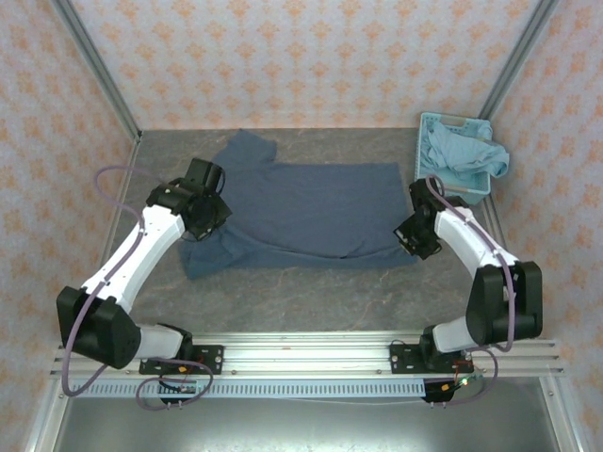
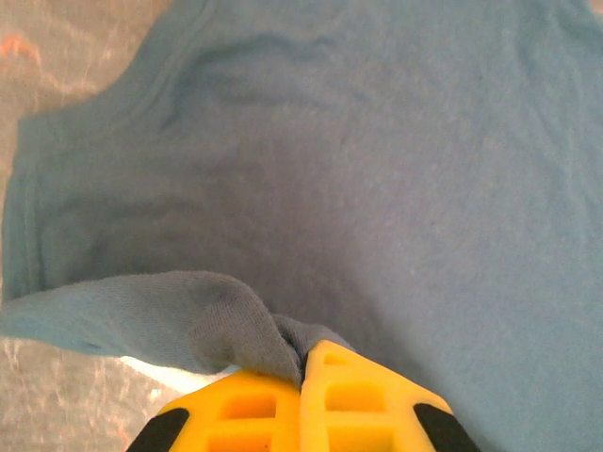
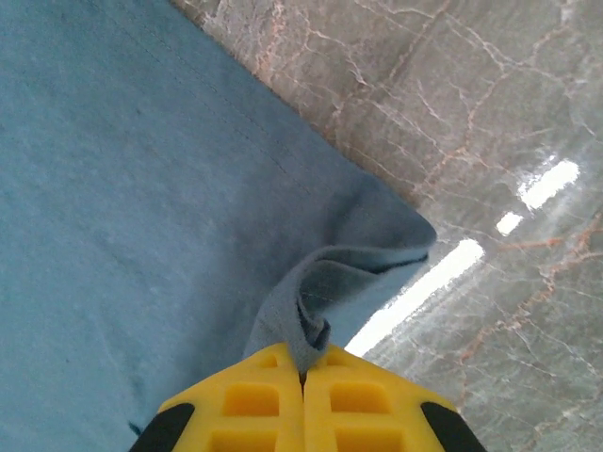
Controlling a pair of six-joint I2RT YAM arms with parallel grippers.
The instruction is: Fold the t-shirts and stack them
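Observation:
My right gripper will next take the shirt's pinched corner outward over the hem end of the slate-blue shirt (image 1: 394, 215) and release it there, as the shirt's near edge sags in loose folds.
A dark slate-blue t-shirt (image 1: 311, 207) lies spread across the grey table, collar end to the left. My left gripper (image 1: 205, 215) is shut on a pinched fold of that shirt (image 2: 226, 325) near its left sleeve, yellow fingers (image 2: 349, 395) closed together. My right gripper (image 1: 415, 235) is shut on the shirt's near right hem corner (image 3: 330, 282), the cloth bunched up between its yellow fingers (image 3: 254, 400). A lighter aqua-blue t-shirt (image 1: 466, 151) lies crumpled in the basket at the back right.
The light-blue lattice basket (image 1: 435, 122) stands at the back right corner, against the patterned wall. Bare marbled table (image 1: 311, 292) runs between the shirt and the arm bases. Metal frame posts rise at both back corners.

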